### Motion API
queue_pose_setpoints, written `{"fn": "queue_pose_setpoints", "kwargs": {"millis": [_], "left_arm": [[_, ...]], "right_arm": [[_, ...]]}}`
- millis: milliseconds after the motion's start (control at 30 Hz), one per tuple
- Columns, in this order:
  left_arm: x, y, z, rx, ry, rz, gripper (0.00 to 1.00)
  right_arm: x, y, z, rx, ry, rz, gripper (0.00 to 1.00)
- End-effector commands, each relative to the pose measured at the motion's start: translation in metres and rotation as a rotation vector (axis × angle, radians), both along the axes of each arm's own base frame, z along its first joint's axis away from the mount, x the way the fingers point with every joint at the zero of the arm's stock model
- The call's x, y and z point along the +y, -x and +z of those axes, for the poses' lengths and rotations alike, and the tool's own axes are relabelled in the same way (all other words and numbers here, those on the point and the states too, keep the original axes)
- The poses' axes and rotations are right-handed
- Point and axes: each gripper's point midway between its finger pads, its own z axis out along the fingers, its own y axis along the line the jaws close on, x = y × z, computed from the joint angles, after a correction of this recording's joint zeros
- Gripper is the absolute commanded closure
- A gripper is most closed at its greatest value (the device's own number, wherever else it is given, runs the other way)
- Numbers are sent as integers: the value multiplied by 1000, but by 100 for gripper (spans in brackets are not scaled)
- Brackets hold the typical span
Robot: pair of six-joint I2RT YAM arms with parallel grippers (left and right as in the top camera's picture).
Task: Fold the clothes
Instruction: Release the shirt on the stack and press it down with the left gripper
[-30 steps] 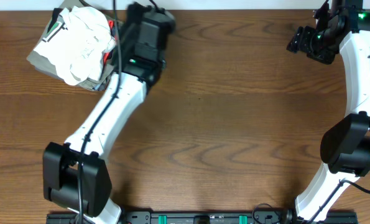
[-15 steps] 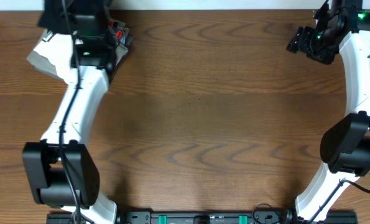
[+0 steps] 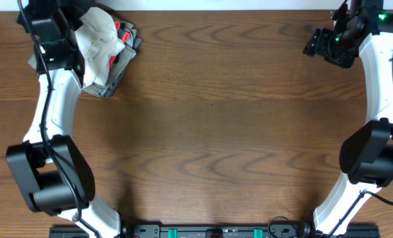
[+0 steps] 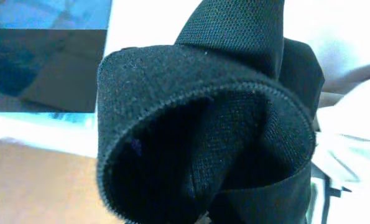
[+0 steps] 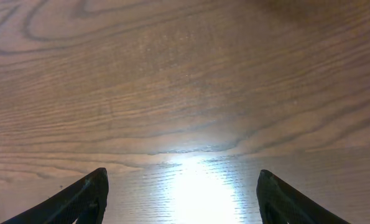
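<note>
The stack's white top [image 3: 102, 45] lies below my left gripper, down to the right in the overhead view. I will move it that way next and release the black fabric.
Black knit fabric of the clothes [image 4: 203, 124] fills the left wrist view, bunched in a rolled fold right in front of the camera. It rises from where the jaws sit and hides both fingers. In the overhead view my left gripper [image 3: 45, 18] is at the far left corner of the table, beside the stack. The garment cannot be told apart from the arm there. My right gripper [image 3: 318, 43] is at the far right. It is open and empty over bare wood, as the right wrist view [image 5: 181, 174] also shows.
A stack of folded garments [image 3: 100, 49], white on top with red and olive-grey below, lies at the far left, just right of my left gripper. The table's back edge [image 3: 236, 8] runs close behind both grippers.
My left arm has swung left, from the right side of the stack, across it, to the far left corner, and the left part of the stack is now covered. The right arm has not moved.
</note>
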Motion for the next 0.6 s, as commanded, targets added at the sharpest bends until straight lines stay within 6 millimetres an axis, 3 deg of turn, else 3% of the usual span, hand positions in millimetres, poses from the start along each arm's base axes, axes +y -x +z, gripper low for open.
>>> {"fn": "queue_pose_setpoints", "kwargs": {"millis": [0,367,567], "left_arm": [[-1,-11,0,-22,-3,-71,94],[29,-22,-6,-117,-35,24,94],[39,-17,-32,-15,-9,41,94]], "right_arm": [[8,-6,-1,-8,2,-1,25],[16,-10,0,-26,14,17,25],[16,-12,1,-32,15,17,25]]}}
